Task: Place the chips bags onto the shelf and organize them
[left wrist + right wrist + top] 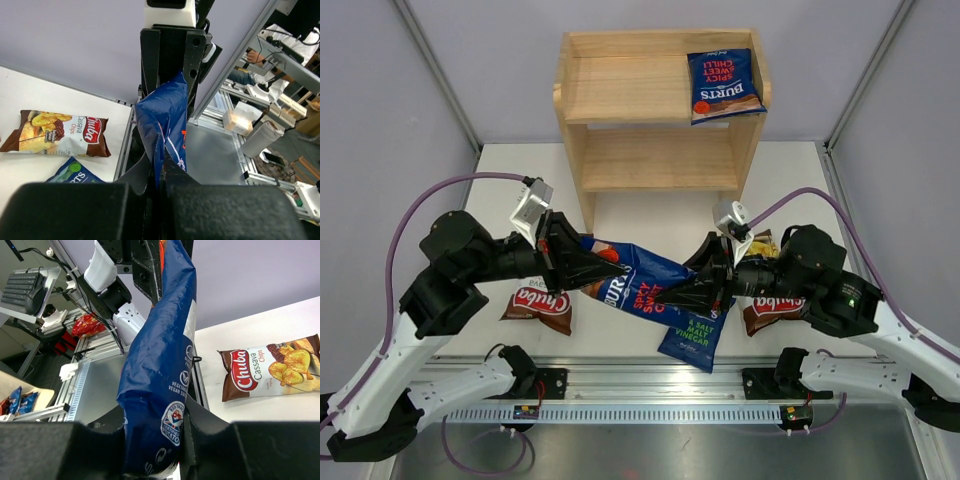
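My right gripper carries the Burts bag up and outward next. It then releases it on the shelf's top level beside the red-label bag, since that spot is bare.
A dark blue Burts bag [635,280] hangs between my two grippers above the table's middle. My left gripper [588,265] is shut on its thin sealed edge [161,150]. My right gripper [692,290] is shut on the bag's other end [160,390]. Beneath it a green-cornered Burts bag [690,340] lies flat. One Chuba bag [538,303] lies by the left arm, another [775,305] partly under the right arm. On the wooden shelf [620,90], a red-label Burts bag [725,85] lies on the top tier's right side.
The shelf's lower tier [655,160] holds nothing. Grey walls close in the table at the back and both sides. A metal rail [650,410] with the arm bases runs along the near edge.
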{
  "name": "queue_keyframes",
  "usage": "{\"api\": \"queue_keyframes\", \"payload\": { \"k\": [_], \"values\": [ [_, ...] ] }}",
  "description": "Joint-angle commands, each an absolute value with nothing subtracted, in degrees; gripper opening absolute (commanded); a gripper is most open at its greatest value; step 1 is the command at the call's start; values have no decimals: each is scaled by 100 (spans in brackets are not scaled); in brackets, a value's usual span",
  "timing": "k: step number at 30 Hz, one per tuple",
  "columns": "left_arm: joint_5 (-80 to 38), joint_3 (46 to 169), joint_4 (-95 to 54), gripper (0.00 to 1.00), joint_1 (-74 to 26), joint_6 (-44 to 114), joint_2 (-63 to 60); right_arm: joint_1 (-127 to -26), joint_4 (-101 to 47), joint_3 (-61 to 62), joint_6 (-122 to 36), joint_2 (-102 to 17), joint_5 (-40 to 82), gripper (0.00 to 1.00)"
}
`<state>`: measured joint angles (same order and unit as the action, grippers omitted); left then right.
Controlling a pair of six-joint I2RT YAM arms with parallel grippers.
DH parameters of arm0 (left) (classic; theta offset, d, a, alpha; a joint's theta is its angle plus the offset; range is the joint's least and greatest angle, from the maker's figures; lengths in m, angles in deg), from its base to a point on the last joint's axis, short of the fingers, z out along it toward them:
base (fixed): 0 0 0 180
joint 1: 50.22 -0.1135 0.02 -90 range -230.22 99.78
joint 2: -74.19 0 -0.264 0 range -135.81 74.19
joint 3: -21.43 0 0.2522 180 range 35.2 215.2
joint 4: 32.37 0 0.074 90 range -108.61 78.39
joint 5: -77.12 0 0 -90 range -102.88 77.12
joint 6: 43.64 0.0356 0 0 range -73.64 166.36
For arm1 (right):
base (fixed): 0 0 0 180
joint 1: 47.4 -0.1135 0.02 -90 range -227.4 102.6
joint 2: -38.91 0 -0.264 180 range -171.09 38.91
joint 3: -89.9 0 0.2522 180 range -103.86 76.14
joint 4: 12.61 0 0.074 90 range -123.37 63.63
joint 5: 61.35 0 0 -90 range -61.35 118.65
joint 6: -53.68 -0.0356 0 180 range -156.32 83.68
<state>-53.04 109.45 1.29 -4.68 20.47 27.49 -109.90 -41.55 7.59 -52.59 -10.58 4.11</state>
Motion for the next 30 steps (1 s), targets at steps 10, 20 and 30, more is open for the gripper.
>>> {"api": "queue_keyframes", "payload": {
  "k": [10, 20, 30],
  "values": [
    [-4294, 10964, -1113, 0, -539, 549, 3165, -10972, -3358, 1225, -5723, -380, 993, 31],
    [-3882, 10604, -1412, 0, -531, 268, 3420, -10981, -2901, 1400, -5864, -450, 1001, 30],
    [-4092, 10533, -1579, 0, -539, 30, 3262, -10972, -2347, 1348, -5944, -670, 957, 37]
  ]
}}
